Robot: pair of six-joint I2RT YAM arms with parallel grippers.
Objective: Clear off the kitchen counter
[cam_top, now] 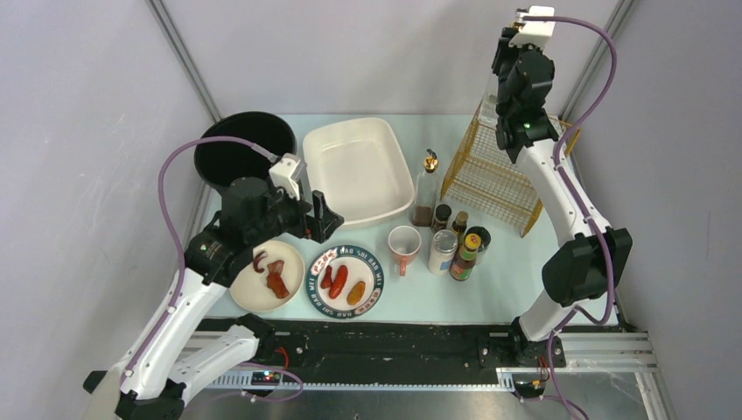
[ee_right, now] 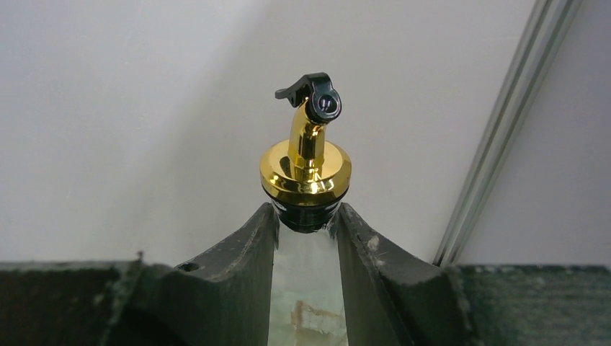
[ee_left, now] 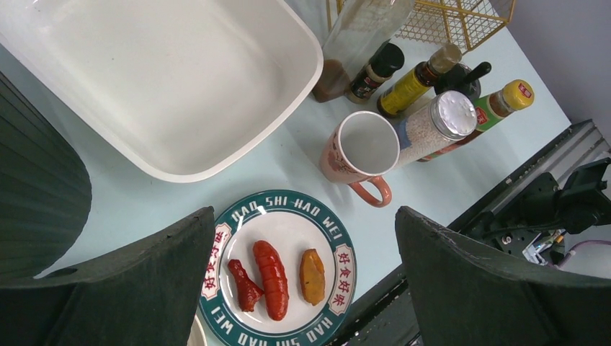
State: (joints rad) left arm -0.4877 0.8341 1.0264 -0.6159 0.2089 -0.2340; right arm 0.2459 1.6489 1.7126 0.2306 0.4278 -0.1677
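Observation:
The gold wire rack's far end (cam_top: 486, 131) is below and the rack is empty, so my right gripper should next lower the bottle inside the rack's rim and let go of the neck.
The pale mint-green kitchen counter (cam_top: 512, 276) holds dishes and bottles. My left gripper (cam_top: 322, 220) is open and empty, and hovers above the green-rimmed plate (cam_top: 379, 282) of sausages. In the left wrist view the left gripper (ee_left: 302, 216) has its jaws wide apart over that plate (ee_left: 288, 202). My right gripper (ee_right: 306, 216) is shut on the neck of a clear glass bottle with a gold pourer (ee_right: 306, 169). In the top view this gripper (cam_top: 514, 61) is raised high over the gold wire rack (cam_top: 494, 175), and the arm mostly hides the bottle.
A white tub (cam_top: 357, 168) and a black bin (cam_top: 241, 144) stand at the back. A white plate (cam_top: 241, 293) with red food lies front left. A mug (cam_top: 404, 245), a second pourer bottle (cam_top: 426, 188) and several condiment jars (cam_top: 455, 249) stand mid-counter.

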